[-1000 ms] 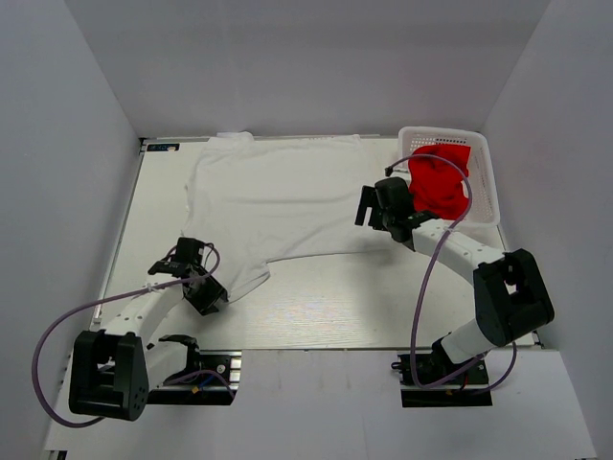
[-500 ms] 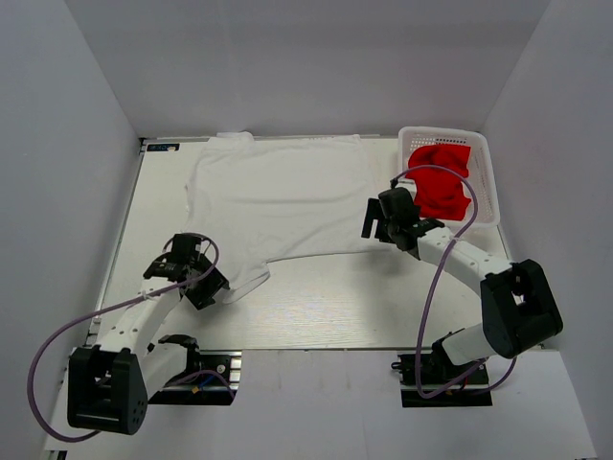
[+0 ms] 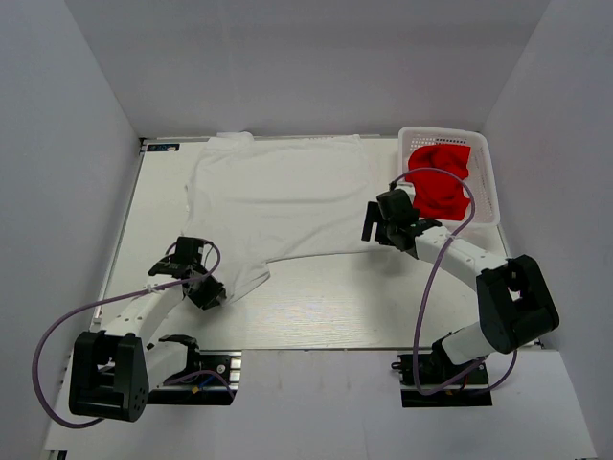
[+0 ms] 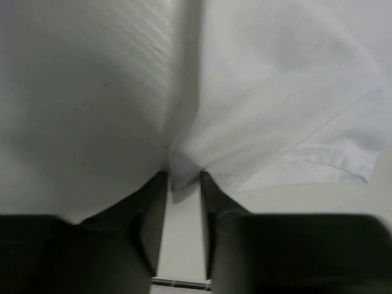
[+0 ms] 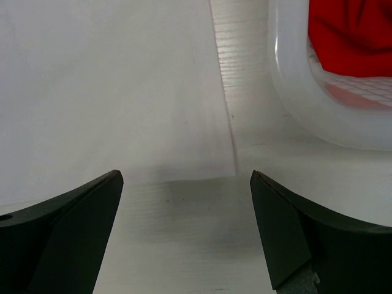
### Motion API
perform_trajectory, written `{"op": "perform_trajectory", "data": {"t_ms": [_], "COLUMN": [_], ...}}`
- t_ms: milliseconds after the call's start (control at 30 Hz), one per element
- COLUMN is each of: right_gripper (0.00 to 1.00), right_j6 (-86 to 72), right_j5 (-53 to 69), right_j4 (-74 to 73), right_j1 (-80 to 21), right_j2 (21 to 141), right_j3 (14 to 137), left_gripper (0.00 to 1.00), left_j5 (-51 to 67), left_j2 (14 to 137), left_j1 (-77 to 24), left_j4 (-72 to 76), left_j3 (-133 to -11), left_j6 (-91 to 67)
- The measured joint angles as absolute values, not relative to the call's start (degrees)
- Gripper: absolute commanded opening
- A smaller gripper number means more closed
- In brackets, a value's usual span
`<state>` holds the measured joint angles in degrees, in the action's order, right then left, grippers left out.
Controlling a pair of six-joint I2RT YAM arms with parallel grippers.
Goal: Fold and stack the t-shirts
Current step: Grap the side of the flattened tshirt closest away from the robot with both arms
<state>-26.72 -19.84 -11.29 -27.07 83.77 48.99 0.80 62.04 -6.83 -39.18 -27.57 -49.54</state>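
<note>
The shirt's near hem corner is close to my right gripper's basket-side finger, so I should shift it slightly toward the basket, then lower to that corner.
The large white t-shirt [image 3: 283, 196] lies spread on the table, collar at the left side. My left gripper [image 3: 216, 291] is at the shirt's near-left corner. In the left wrist view it [image 4: 184, 177] is shut on a pinched fold of the white t-shirt [image 4: 275, 104]. My right gripper [image 3: 375, 224] hovers at the shirt's near-right hem corner. In the right wrist view it [image 5: 187, 184] is wide open and empty, with the white hem [image 5: 122, 92] just ahead. The red t-shirt [image 3: 439, 184] lies bunched in the basket and also shows in the right wrist view [image 5: 352, 37].
The white lattice basket [image 3: 487, 182] stands at the far right, its wall [image 5: 318, 119] close to my right gripper. Grey walls enclose the table on three sides. Bare table [image 3: 326, 297] lies between the shirt's hem and the arm bases.
My right gripper has dropped slightly nearer, away from the basket, to the hem corner. My left gripper shifted a little at the shirt's near-left corner. The shirts look unchanged.
</note>
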Motion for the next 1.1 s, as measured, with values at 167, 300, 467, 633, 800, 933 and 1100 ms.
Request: {"op": "perform_trajectory", "data": {"t_ms": [167,300,467,633,800,933,1100], "right_gripper": [0.9,0.9,0.87,0.81,0.68,0.34,0.0], "right_j6": [-28.1,-29.2,-30.3,-33.0,-36.1,-37.4,-38.4], "right_j5": [-21.3,-22.9,-23.7,-23.8,-22.4,-22.1,-20.8], "right_j4": [-14.0,-15.6,-16.5,-15.9,-13.3,-11.5,-9.9], "right_j1": [-27.0,-26.9,-26.1,-25.3,-24.8,-24.6,-23.7], "right_j2": [84.4,84.4,84.4,85.9,89.4,91.9,92.1], "right_j3": [49.0,48.9,48.0,47.3,47.3,47.5,47.0], "left_gripper": [0.0,0.0,0.0,0.0,0.0,0.0,0.0], "left_j5": [2.0,2.1,1.0,0.4,0.3,0.3,0.4], "left_j2": [61.4,60.7,59.6,59.5,61.8,63.0,63.1], "left_j1": [-6.9,-6.9,-6.9,-6.9,-6.9,-6.9,-6.9], "left_j4": [-37.6,-37.5,-38.8,-39.9,-40.3,-40.6,-41.6], "left_j3": [-26.3,-26.0,-26.0,-27.1,-28.4,-28.6,-28.7], "left_j6": [-50.5,-50.5,-50.5,-50.2,-50.0,-50.0,-50.0]}}
